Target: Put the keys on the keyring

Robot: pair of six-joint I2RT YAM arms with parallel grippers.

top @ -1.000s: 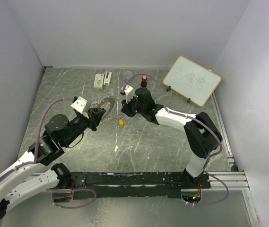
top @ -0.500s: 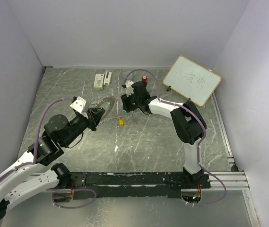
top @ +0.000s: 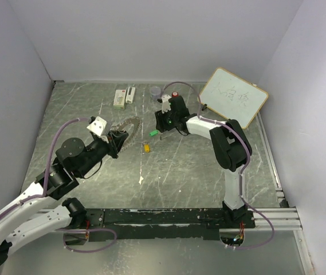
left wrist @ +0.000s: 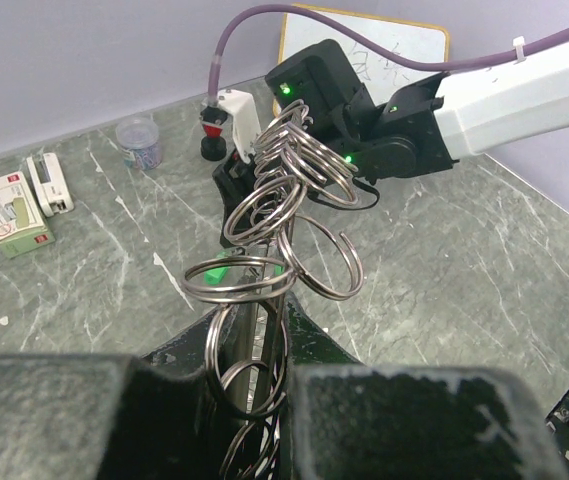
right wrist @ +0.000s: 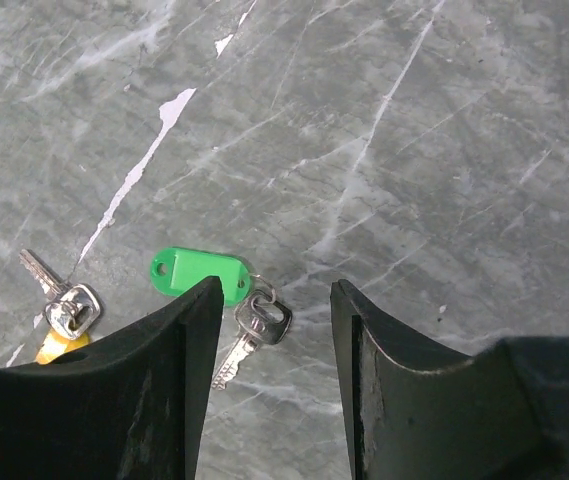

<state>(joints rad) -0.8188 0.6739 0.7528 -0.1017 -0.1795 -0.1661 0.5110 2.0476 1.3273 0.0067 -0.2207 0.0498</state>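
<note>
The robot's right gripper is above the head of the silver key (top: 160,134) (right wrist: 256,325), with that head between its open fingers, so it will lower onto the head next and close its fingers.
The keyring (top: 129,127), a big loop hung with many small silvery split rings (left wrist: 284,190), stands up out of my left gripper (top: 115,141), which is shut on its lower edge (left wrist: 264,370). The green key (top: 153,133) lies flat on the table, a green tag with a small silver key (right wrist: 256,325) attached. My right gripper (top: 161,125) hovers just above it, open, its tips (right wrist: 274,290) either side of the silver key and nothing held. The yellow key (top: 146,148) lies a little nearer, its orange tag (right wrist: 56,347) half hidden by my finger.
A red-capped black knob (top: 175,94) and a grey cup (top: 154,91) stand behind the right gripper. A white box (top: 119,98) and a small stapler (top: 130,94) lie at the back. A whiteboard (top: 232,97) leans at the back right.
My right gripper has come down, open, and shifted to the right; the green key lies free on the table. The left arm and keyring have not moved.
</note>
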